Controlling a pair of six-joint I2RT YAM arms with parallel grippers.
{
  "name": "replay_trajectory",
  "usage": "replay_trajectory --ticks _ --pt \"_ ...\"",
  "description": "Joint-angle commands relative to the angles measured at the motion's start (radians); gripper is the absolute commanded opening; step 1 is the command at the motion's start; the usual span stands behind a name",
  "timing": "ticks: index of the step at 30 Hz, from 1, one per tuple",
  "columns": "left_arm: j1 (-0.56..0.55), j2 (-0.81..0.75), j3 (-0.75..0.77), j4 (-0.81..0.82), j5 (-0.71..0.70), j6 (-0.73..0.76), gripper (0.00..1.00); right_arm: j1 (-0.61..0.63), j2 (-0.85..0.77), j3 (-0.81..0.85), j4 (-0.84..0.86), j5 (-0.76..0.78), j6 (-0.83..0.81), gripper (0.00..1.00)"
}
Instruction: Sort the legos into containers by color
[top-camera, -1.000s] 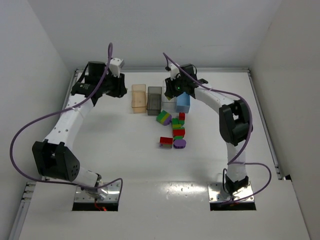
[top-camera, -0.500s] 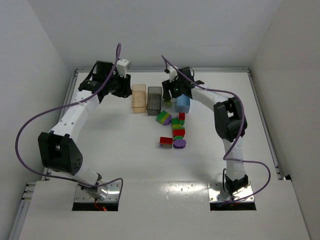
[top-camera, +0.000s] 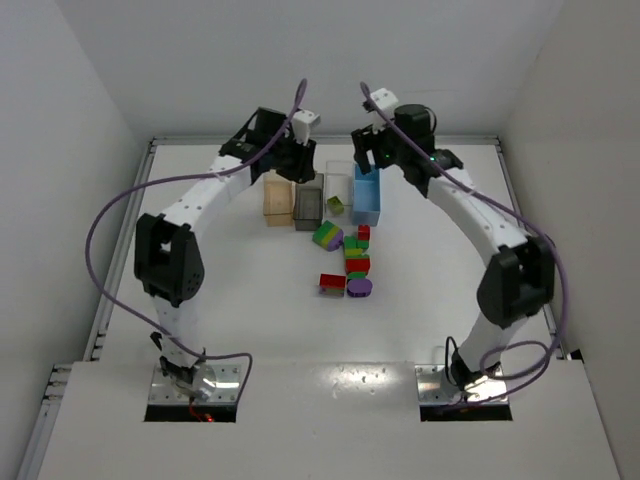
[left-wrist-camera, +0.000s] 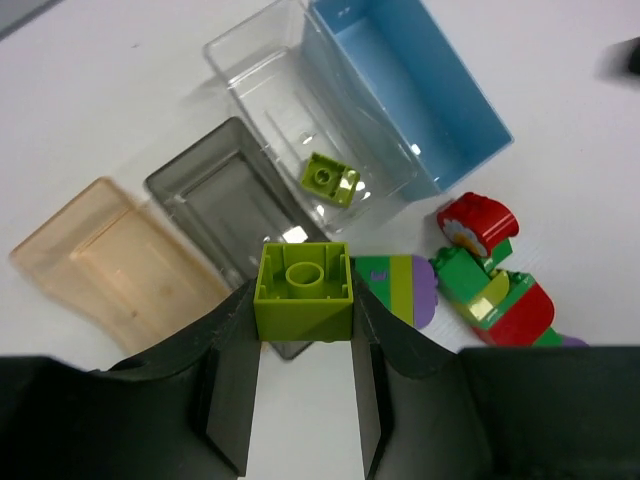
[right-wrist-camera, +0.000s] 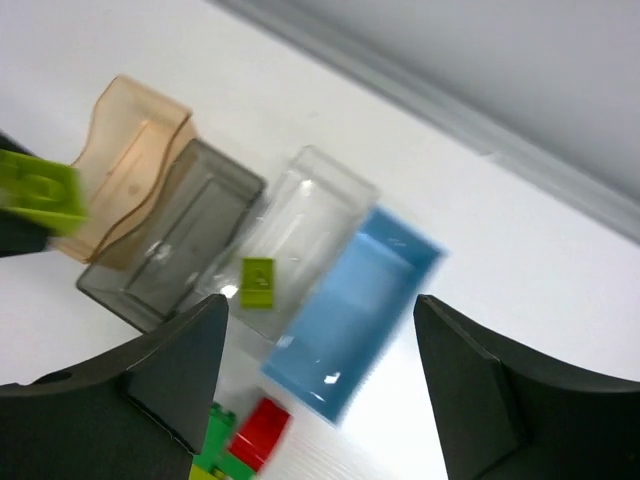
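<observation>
Next, my left gripper shifts off the dark grey container (left-wrist-camera: 215, 200) and down toward the clear container's far end, since a lime lego lies in the clear one.
My left gripper (left-wrist-camera: 303, 305) is shut on a lime green lego (left-wrist-camera: 303, 290), which hangs above the far end of the dark grey container (left-wrist-camera: 215, 200). In a row beside it stand the tan-orange container (left-wrist-camera: 95, 265), the clear container (left-wrist-camera: 265, 85) and the light blue container (left-wrist-camera: 400, 85). A second lime lego (left-wrist-camera: 332, 180) lies inside the clear one. My right gripper (right-wrist-camera: 318, 310) is open and empty, high over the clear container (right-wrist-camera: 310, 205) and the blue container (right-wrist-camera: 350, 320). From above, the left gripper (top-camera: 298, 165) and the right gripper (top-camera: 378, 155) flank the row.
Loose legos (top-camera: 350, 255) lie in a cluster just in front of the containers: a purple and lime piece (top-camera: 327, 235), stacked red and green bricks (top-camera: 357, 258), a red brick (top-camera: 332, 282) and a purple piece (top-camera: 360, 288). Walls close the table at back and sides.
My right gripper opened, left a lime lego in the clear container, and rose back to the right. The left arm swung right, carrying its lime lego to the containers.
</observation>
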Motion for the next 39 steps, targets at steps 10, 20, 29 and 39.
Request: replay_trajectory --ticks 10,20,29,39 --pt "-0.084 0.327 0.300 0.020 0.014 -0.031 0.04 -0.227 -0.207 -0.197 -0.270 0.048 -0.091 0.77" --pt "-0.095 0.498 0.467 0.011 -0.017 0.003 0.06 -0.287 -0.220 -0.206 -0.292 -0.033 -0.102 0.73" --pt "-0.104 0.540 0.508 0.029 -0.037 0.031 0.31 -0.296 -0.177 -0.165 -0.310 -0.104 -0.120 0.73" --pt "-0.104 0.453 0.474 0.115 -0.017 0.041 0.61 -0.296 -0.177 -0.165 -0.321 -0.134 -0.149 0.73"
